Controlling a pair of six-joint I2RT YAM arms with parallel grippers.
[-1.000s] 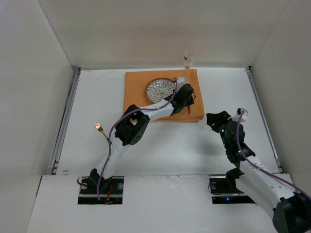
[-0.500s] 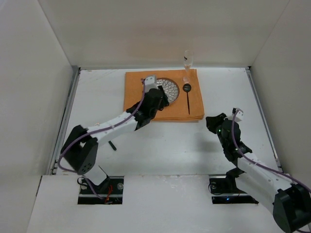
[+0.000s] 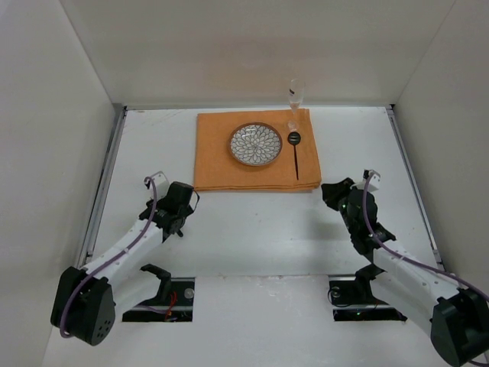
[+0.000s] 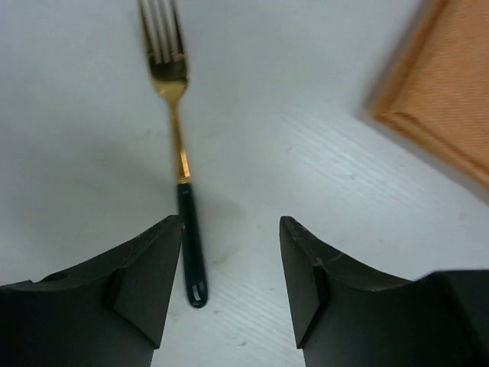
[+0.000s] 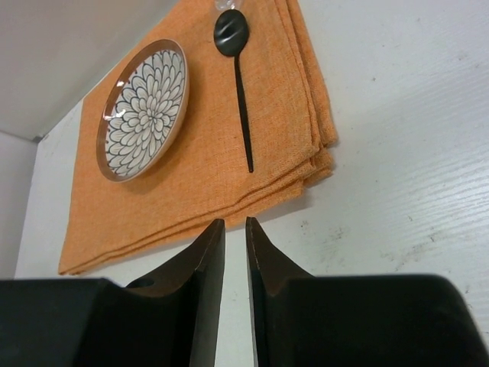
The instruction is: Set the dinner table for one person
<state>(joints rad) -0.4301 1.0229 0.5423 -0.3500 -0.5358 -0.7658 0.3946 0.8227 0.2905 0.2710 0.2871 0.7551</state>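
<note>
Next, my left gripper will shift toward the left in the wrist view and lower onto the fork's dark handle [image 4: 192, 238], which lies below it and off its fingertips' middle.
On the white dinner table [image 3: 252, 222] an orange placemat [image 3: 256, 151] lies at the back centre. It carries a flower-patterned plate [image 3: 256, 144] and a black spoon [image 3: 295, 153] to the plate's right. A clear glass [image 3: 296, 92] stands at the mat's far right corner. My left gripper [image 3: 177, 214] is at the front left, open. In the left wrist view its jaws [image 4: 231, 223] hang low over a fork [image 4: 182, 176] with gold tines and a dark handle; the handle end lies close to the left finger. My right gripper [image 3: 336, 191] is shut and empty, just in front of the mat's near right corner [image 5: 235, 222].
White walls enclose the table on three sides. A metal rail [image 3: 103, 191] runs along the left edge. The mat's corner [image 4: 443, 99] shows to the right of the fork in the left wrist view. In the right wrist view the plate [image 5: 141, 111] and spoon [image 5: 238, 92] lie ahead.
My left arm has swung back from the placemat to the front left and now sits over the fork, uncovering the plate. The right arm has barely moved.
</note>
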